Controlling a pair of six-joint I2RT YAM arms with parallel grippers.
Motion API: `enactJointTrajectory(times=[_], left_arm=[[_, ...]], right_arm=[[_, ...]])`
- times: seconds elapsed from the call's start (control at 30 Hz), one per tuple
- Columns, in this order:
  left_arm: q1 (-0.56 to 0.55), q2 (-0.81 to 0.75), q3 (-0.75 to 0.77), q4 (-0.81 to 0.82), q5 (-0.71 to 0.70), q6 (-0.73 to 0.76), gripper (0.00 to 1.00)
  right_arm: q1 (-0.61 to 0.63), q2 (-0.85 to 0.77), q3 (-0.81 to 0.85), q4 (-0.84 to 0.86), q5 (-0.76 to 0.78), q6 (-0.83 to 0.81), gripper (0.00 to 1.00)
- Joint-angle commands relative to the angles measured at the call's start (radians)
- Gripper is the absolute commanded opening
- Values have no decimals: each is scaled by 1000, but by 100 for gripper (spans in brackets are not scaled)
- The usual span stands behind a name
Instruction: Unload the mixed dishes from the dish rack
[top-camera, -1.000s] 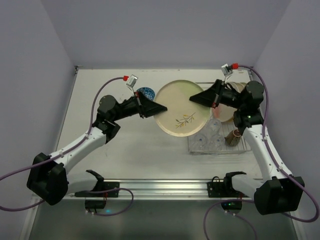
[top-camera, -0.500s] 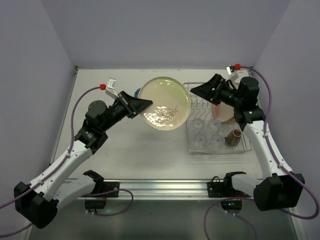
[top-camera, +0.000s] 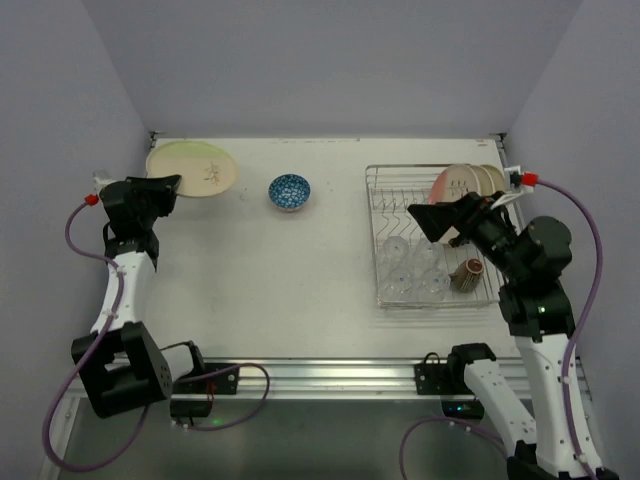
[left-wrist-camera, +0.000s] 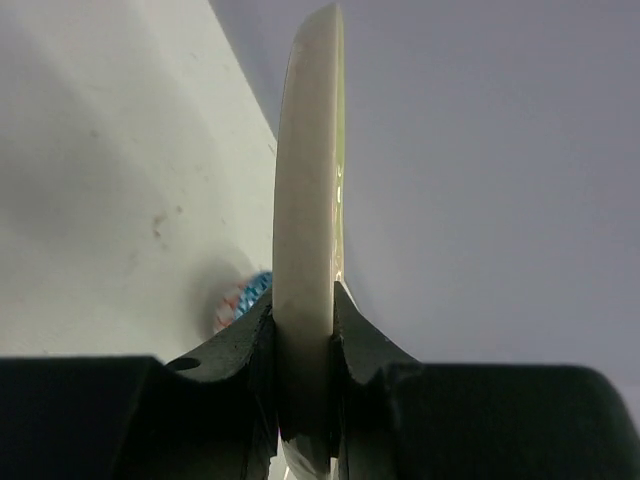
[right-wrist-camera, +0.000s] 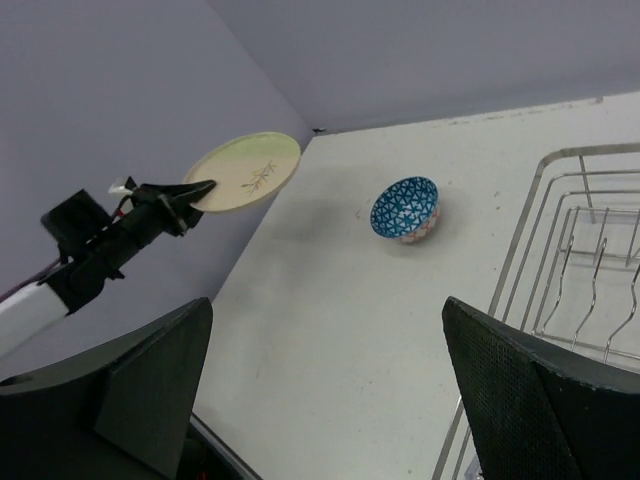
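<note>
The bare tabletop beside the small blue-patterned bowl (top-camera: 289, 191) is clear. I will lower my left gripper down and outward toward it and let go of the cream plate.
My left gripper (top-camera: 166, 186) is shut on the rim of a cream plate (top-camera: 192, 168) with a twig pattern, held near the table's far left corner. In the left wrist view the plate (left-wrist-camera: 308, 200) stands edge-on between the jaws of the left gripper (left-wrist-camera: 303, 300). The small blue-patterned bowl (top-camera: 289, 191) sits on the table. The wire dish rack (top-camera: 385, 190) at the right holds more plates (top-camera: 462, 183), clear glasses (top-camera: 410, 270) and a dark cup (top-camera: 467, 274). My right gripper (top-camera: 430, 220) hovers open and empty over the rack's left part.
The right wrist view looks across the table to the bowl (right-wrist-camera: 405, 208), the held plate (right-wrist-camera: 243, 172) and the rack's wire edge (right-wrist-camera: 521, 232). Lilac walls close in the table at the left, back and right. The arm bases stand along the near rail (top-camera: 320, 372).
The right gripper let go of the plate, opened and drew back over the rack. The left arm swung the plate from the table's middle to the far left corner.
</note>
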Motion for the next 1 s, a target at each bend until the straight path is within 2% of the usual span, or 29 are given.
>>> enactJointTrajectory(times=[0.0,0.1,0.23,0.33,0.43,0.87,0.97], left_arm=[[71,98,-3,304,68,-55,0],[72,231,-11,478,41,-26,0],[72,355,32,563,7,49,0],[71,438,57,639,31,56,0],[60,518,73,651,39,65,0],[33,640,35,691,28,96,0],[28,657,35,685,30,113,9]], right_arm=[[-2,-121,-64,-26,-37,-26,99],[-2,-218,-113,-16,-91,-3,99],[-2,-297,-150,-24,-163,11,99],[-2,-335,-169,-38,-206,4,99],[-2,-358,-179,-65,-209,-10,99],[-2,-399,-216,-127,-214,-58,99],[-2,-409,-238,-127,-214,-55,99]])
